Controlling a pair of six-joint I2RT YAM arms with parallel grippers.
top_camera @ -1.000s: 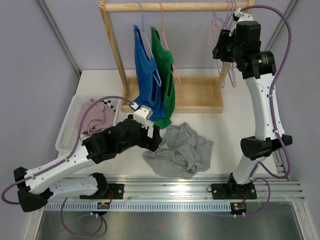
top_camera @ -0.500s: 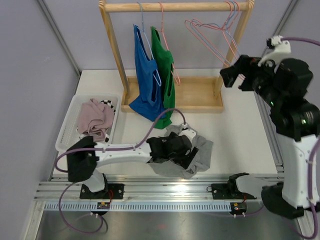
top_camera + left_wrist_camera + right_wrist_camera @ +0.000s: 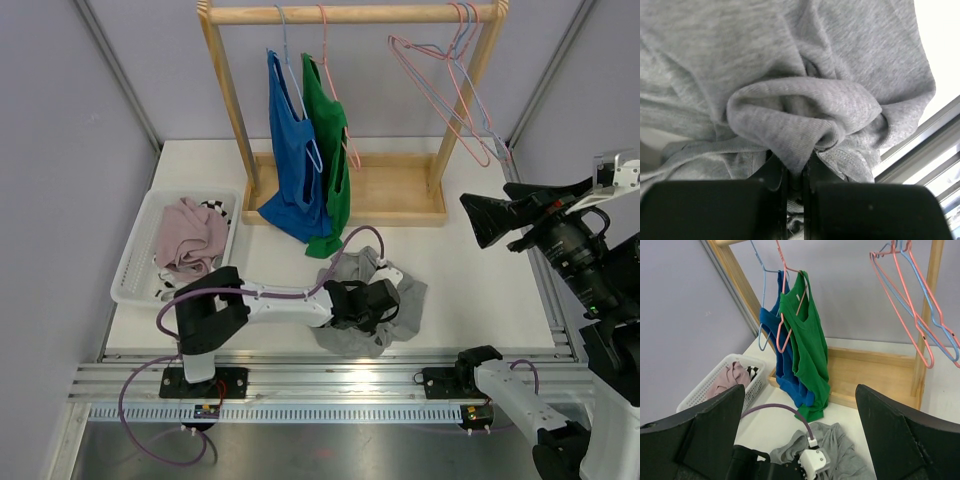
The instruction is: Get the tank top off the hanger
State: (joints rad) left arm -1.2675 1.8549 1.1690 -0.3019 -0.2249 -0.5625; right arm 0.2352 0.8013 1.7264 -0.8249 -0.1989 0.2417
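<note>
I will raise my left gripper next, take the grey tank top over the white basket and lower it inside to release, since a pink garment lies there.
A grey tank top (image 3: 408, 300) lies crumpled on the table near the front edge, off any hanger. My left gripper (image 3: 385, 308) rests on it, shut on a raised fold of the grey tank top (image 3: 805, 110), which is pinched between the black fingers (image 3: 771, 172). My right gripper (image 3: 480, 215) is raised at the right side, wide open with nothing in it, and faces the rack. From that wrist the right gripper (image 3: 800, 390) frames the grey tank top (image 3: 840, 440) below. Empty pink and blue hangers (image 3: 450, 90) hang tilted on the rail.
A wooden rack (image 3: 350, 14) with a tray base stands at the back. A blue tank top (image 3: 290, 150) and a green tank top (image 3: 332, 150) hang on it. A white basket (image 3: 135, 255) holding a pink garment (image 3: 190, 235) sits at the left.
My left gripper slid right onto the grey tank top and shut on a fold. My right arm drew back from the rack's hangers to the right, its jaws opening; the empty hangers swung.
</note>
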